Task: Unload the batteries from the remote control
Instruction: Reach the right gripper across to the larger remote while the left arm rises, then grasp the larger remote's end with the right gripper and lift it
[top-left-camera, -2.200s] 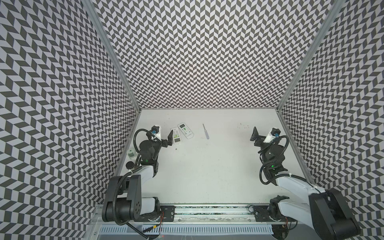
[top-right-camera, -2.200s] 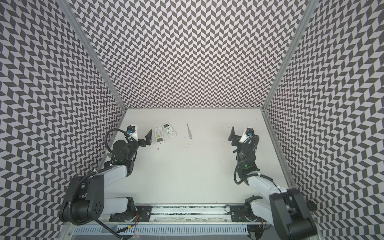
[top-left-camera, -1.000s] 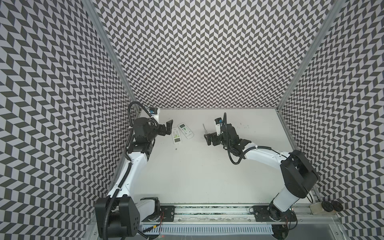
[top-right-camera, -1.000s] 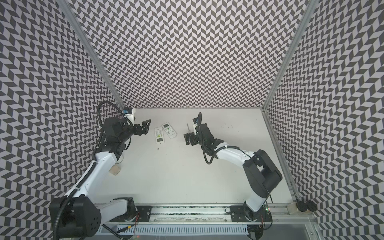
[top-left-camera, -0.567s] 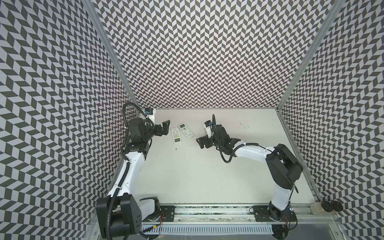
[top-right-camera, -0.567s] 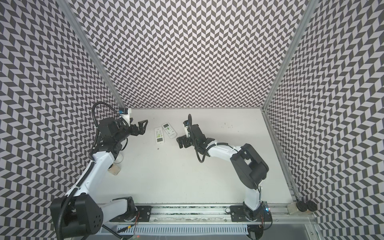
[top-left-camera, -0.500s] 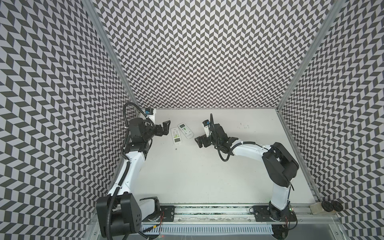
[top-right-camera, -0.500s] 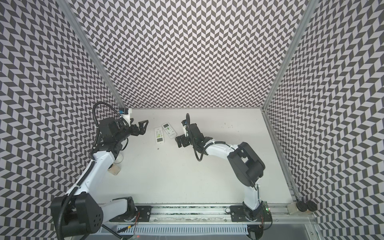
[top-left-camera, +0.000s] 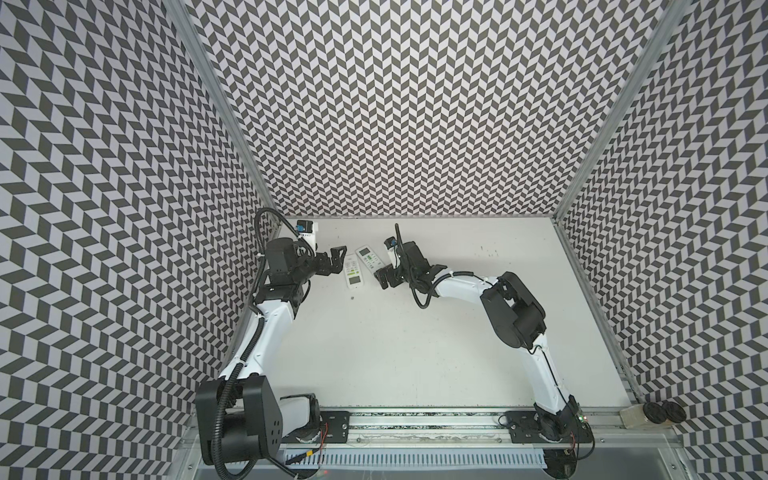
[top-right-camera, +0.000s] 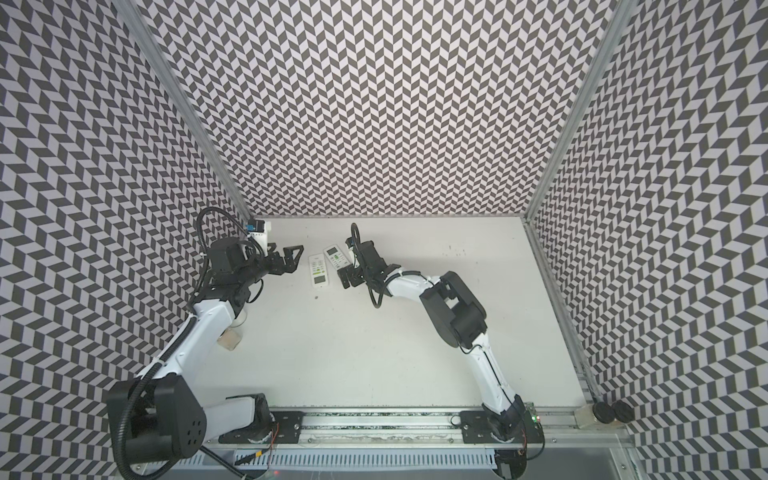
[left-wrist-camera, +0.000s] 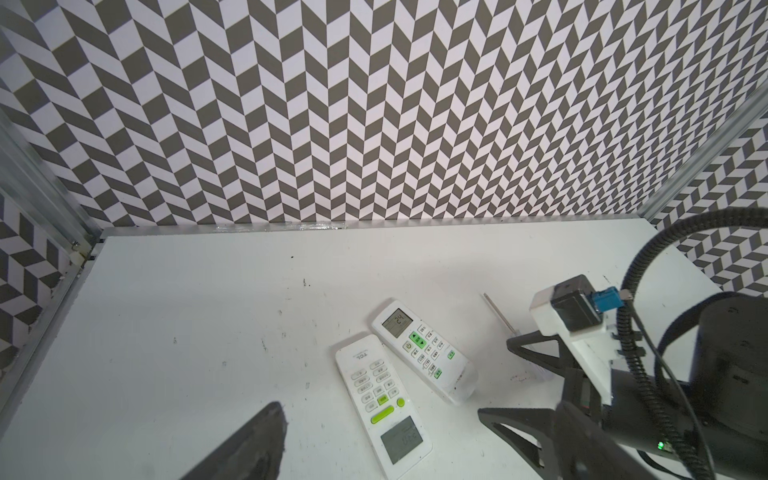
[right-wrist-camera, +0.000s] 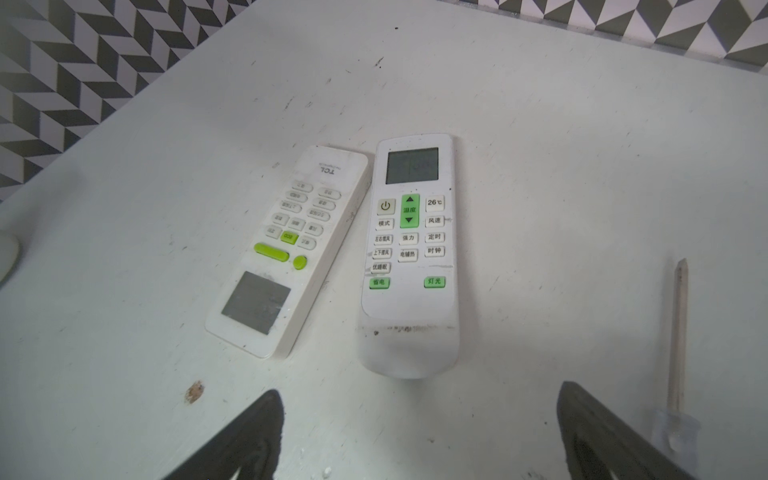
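The arrow-key remote's rounded end (top-left-camera: 380, 269) (right-wrist-camera: 409, 350) faces the gap between my fingers. My right gripper advances toward the arrow-key remote next until its open fingers straddle that end, then closes.
Two white remote controls lie face up, side by side, at the back left of the table. One has a lime bar button (top-left-camera: 353, 272) (top-right-camera: 318, 270) (left-wrist-camera: 384, 401) (right-wrist-camera: 286, 249). Beside it lies a remote with green arrow keys (top-left-camera: 371, 257) (top-right-camera: 336, 255) (left-wrist-camera: 424, 349) (right-wrist-camera: 409, 249). The batteries are hidden. My left gripper (top-left-camera: 332, 261) (top-right-camera: 291, 258) hangs open just left of the lime-button remote, holding nothing. My right gripper (top-left-camera: 384, 275) (top-right-camera: 347, 276) (right-wrist-camera: 419, 440) is open and empty, just short of the rounded end of the arrow-key remote.
A thin metal screwdriver with a clear handle (right-wrist-camera: 677, 332) (left-wrist-camera: 498, 313) lies right of the remotes, beside my right gripper. A small beige cup (top-right-camera: 230, 337) stands by the left arm. A jar and black lids (top-left-camera: 658, 413) sit at the front right corner. Patterned walls close three sides.
My right arm has swung left from the right side of the table, so its open gripper now sits by the remotes. The left gripper has stayed open and almost still.
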